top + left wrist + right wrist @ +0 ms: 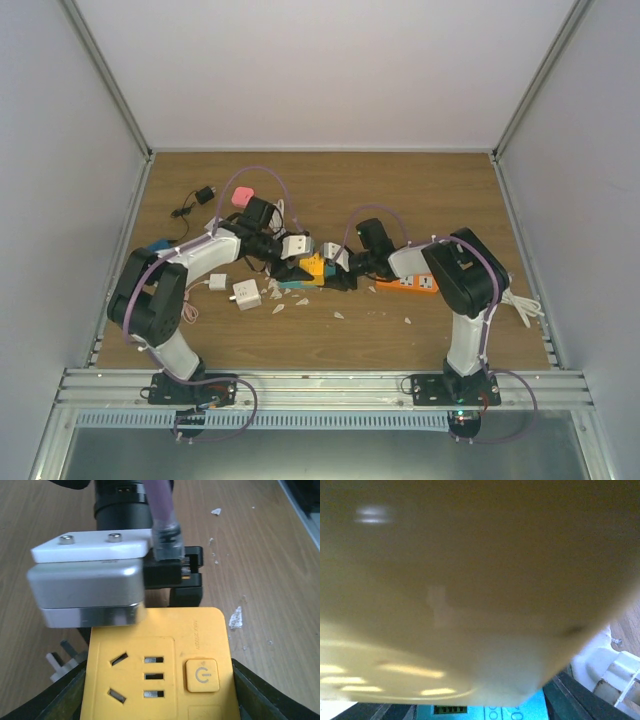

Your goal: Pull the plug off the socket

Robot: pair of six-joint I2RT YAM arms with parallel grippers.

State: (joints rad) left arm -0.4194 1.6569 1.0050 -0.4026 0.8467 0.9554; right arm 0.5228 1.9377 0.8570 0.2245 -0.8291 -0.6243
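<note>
The block goes to the left in the top view and down beside the smaller white adapter next, where my left gripper releases it clear of the cyan piece (pixel 485 711).
A yellow socket block (pixel 157 655) sits between the dark fingers (pixel 270 695) of my left gripper (pixel 157 700), which is shut on it. Its upper face shows empty holes and a power button. A white plug with bare metal prongs (pixel 60 661) lies low beside the block's left edge. My right wrist's silver-and-white box (pixel 85 592) presses at the block's far left edge. The right wrist view is filled by a blurred cream surface (pixel 470 580), with a cyan labelled piece (pixel 485 711) low between the fingers of my right gripper (pixel 470 712). In the top view both grippers (pixel 300 268) (pixel 345 272) meet at the socket (pixel 313 265).
An orange power strip (pixel 410 283) lies under my right arm. A white adapter (pixel 246 294), a pink block (pixel 243 197), a black adapter with cord (pixel 204 195) and a blue item (pixel 160 244) lie on the left. White scraps (pixel 340 315) litter the wooden table.
</note>
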